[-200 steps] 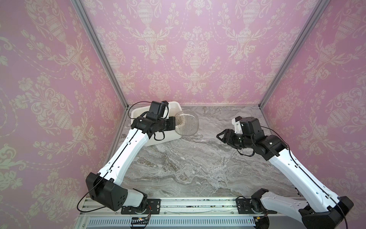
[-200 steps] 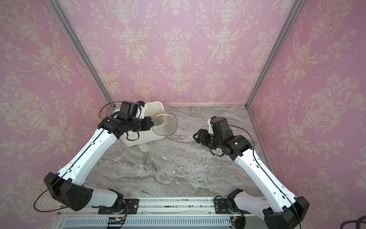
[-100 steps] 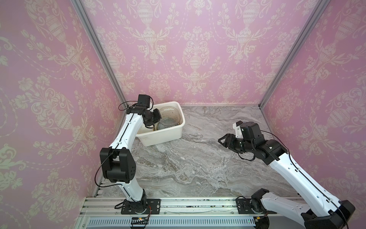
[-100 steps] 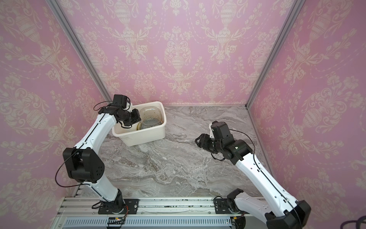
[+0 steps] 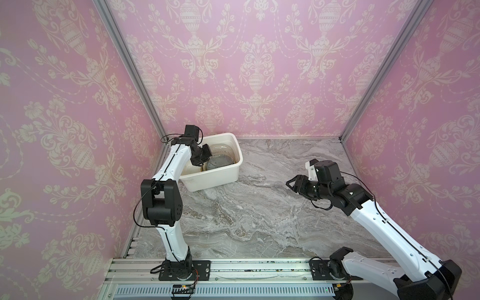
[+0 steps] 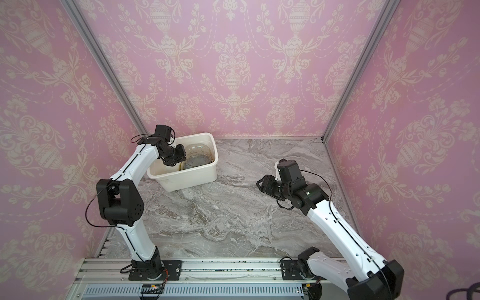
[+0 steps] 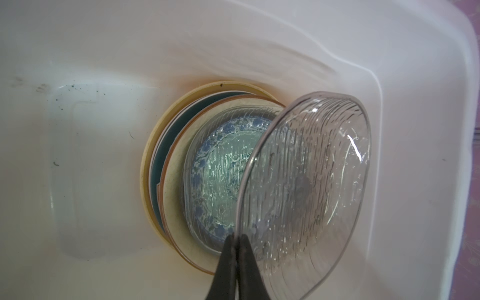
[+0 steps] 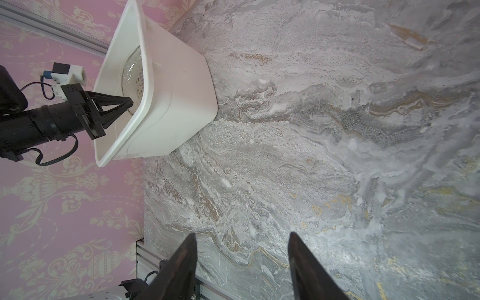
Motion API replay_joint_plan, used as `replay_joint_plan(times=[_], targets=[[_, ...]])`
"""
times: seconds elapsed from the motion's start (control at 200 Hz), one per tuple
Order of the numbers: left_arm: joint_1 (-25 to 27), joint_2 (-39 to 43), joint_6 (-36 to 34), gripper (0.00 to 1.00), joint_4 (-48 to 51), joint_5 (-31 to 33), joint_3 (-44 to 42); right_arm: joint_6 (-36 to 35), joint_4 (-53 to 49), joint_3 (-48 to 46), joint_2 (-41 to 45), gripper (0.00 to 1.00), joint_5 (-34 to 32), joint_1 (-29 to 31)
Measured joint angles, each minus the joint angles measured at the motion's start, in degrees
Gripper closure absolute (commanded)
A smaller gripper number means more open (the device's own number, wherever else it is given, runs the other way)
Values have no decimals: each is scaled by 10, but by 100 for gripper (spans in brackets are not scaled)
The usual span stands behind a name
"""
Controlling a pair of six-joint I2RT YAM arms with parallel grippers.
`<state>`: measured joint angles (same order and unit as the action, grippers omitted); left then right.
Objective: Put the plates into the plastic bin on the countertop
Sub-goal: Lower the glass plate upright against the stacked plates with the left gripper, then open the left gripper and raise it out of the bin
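I will lower my left gripper inside the bin toward the stack's top plate and let go of the clear plate's rim, because the clear glass plate hangs tilted over the other plates.
The white plastic bin stands at the back left of the grey marbled countertop. My left gripper reaches inside it, shut on the rim of a clear grey glass plate that hangs tilted on edge. Behind that plate is a stack of plates on the bin floor: a cream one at the bottom and a blue-patterned one under another glass one. My right gripper hovers open over the countertop's right side with nothing between its fingers.
Pink patterned walls close in the left, back and right sides, and the bin sits close to the left wall. An aluminium rail with both arm bases runs along the front edge. The left arm's elbow stands folded high at front left.
My left arm has swung the glass plate from above the countertop beside the bin down into the bin, folding its elbow. My right gripper has drifted slightly right.
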<state>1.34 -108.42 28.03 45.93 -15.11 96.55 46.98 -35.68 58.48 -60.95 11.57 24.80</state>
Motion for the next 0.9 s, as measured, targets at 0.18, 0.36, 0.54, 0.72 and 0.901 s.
replay_joint_plan(times=[0.18,0.36,0.54,0.72,0.901], targets=[[-1,-6,2,100,-11,0,-3,2,8,-2,-9,44,7,-9],[-5,-17,2,100,-16,0,-3,2,12,-2,-20,44,13,-15],[-8,-28,2,93,-16,0,-3,2,13,-2,-26,44,16,-16],[-8,-28,4,83,-20,0,-4,4,14,-2,-26,44,21,-19],[-8,-29,4,69,-21,1,-4,8,14,-2,-26,44,21,-22]])
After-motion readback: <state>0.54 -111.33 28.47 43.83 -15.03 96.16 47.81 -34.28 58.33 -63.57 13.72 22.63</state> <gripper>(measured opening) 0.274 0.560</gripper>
